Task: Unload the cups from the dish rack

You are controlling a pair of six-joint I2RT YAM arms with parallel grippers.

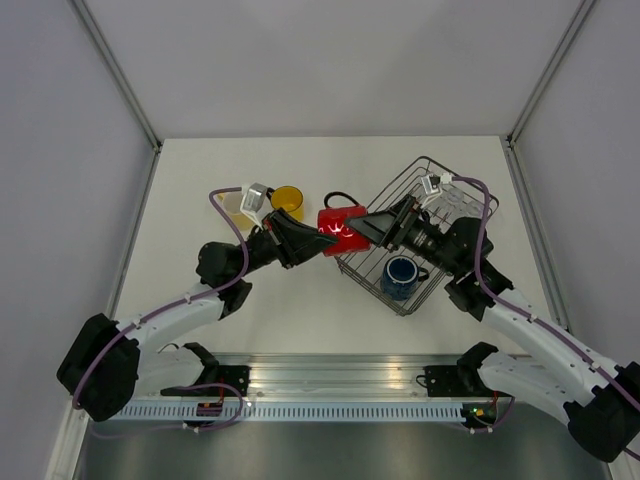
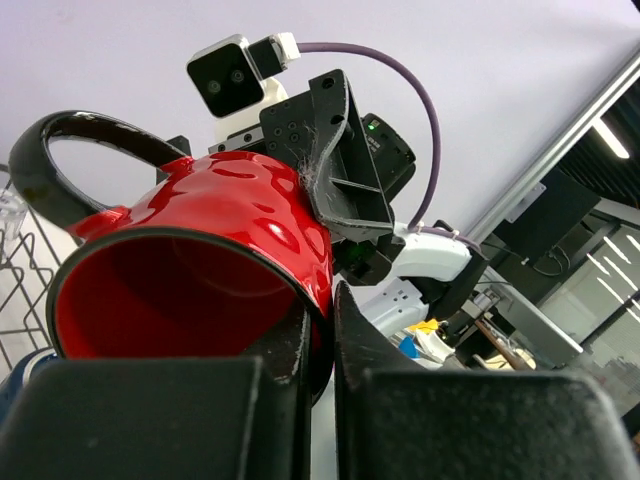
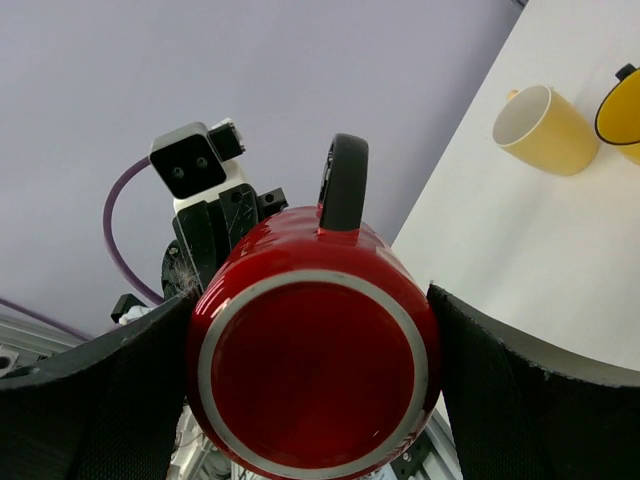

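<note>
Next, my left gripper will swing down and leftward in the top view to the tabletop by the pale yellow mug, turn the sideways red mug upright and release it.
A red mug [image 1: 340,228] hangs in the air between my two grippers, left of the dish rack [image 1: 472,222]. My left gripper [image 1: 308,240] is shut on its rim [image 2: 322,300], one finger inside and one outside. My right gripper [image 1: 366,228] is open around the mug's body [image 3: 310,300], with the base [image 3: 315,375] facing its camera. A dark blue mug [image 1: 400,277] stands in the rack's near corner. A pale yellow mug [image 1: 235,203] and a bright yellow mug [image 1: 287,198] stand on the table at the left; both also show in the right wrist view [image 3: 545,128] [image 3: 622,115]. The glass tumblers do not show clearly.
The white table [image 1: 200,170] ends at grey walls at the back and sides. The rack's wires [image 2: 20,260] lie just left of the red mug in the left wrist view. The metal rail [image 1: 330,385] with the arm bases runs along the near edge.
</note>
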